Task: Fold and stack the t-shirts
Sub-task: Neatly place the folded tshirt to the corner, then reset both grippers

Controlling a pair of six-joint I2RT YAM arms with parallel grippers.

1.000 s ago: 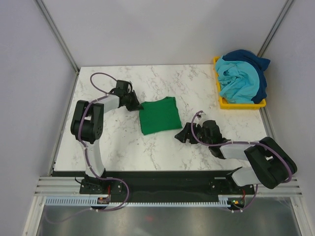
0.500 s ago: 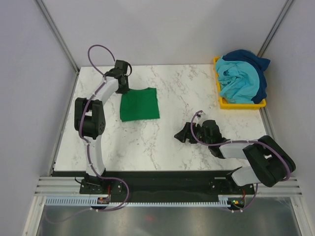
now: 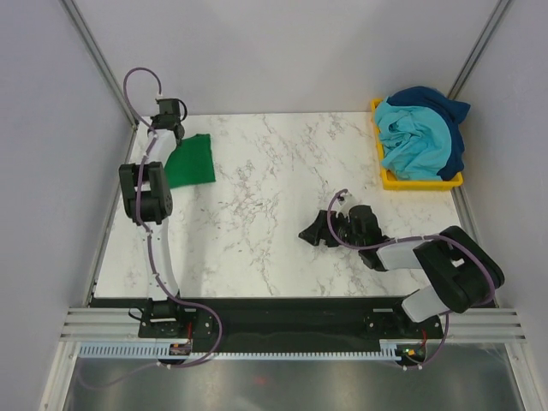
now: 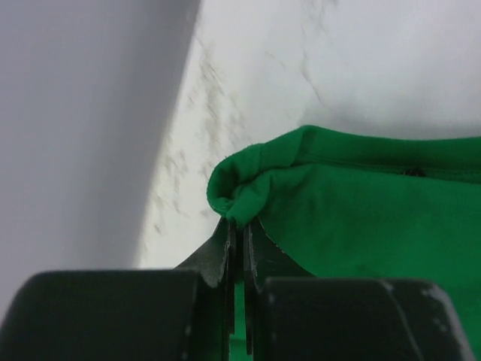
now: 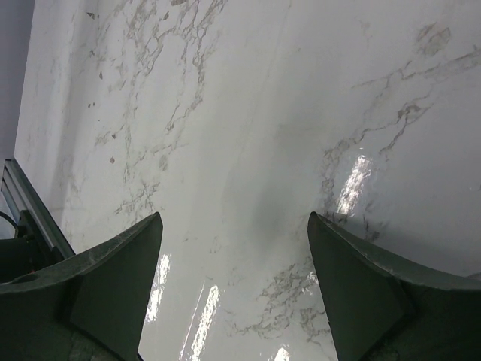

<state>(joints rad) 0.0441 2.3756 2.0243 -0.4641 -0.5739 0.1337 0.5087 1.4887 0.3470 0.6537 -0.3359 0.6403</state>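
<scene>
My left gripper is going to drag the green t-shirt (image 3: 191, 161) to the bare table corner (image 3: 145, 126) next and release it there, because that corner lies outward and to the gripper's left in the top view.
A folded bright green t-shirt (image 3: 191, 161) lies at the far left corner of the marble table. My left gripper (image 3: 169, 135) is shut on its edge, and the left wrist view shows a bunched fold of green cloth (image 4: 248, 192) pinched between the closed fingers. A light turquoise t-shirt (image 3: 413, 139) and a dark blue t-shirt (image 3: 441, 104) sit crumpled together in the yellow bin (image 3: 419, 181) at the far right. My right gripper (image 3: 310, 230) hovers open low over bare table right of centre, nothing between its fingers (image 5: 124, 271).
The table's left edge and the grey side wall (image 4: 75, 120) lie right beside the left gripper. A metal rail (image 3: 257, 325) runs along the near edge by the arm bases.
My left gripper has dragged the green t-shirt from the table's centre to the far left corner. The right gripper has barely shifted.
</scene>
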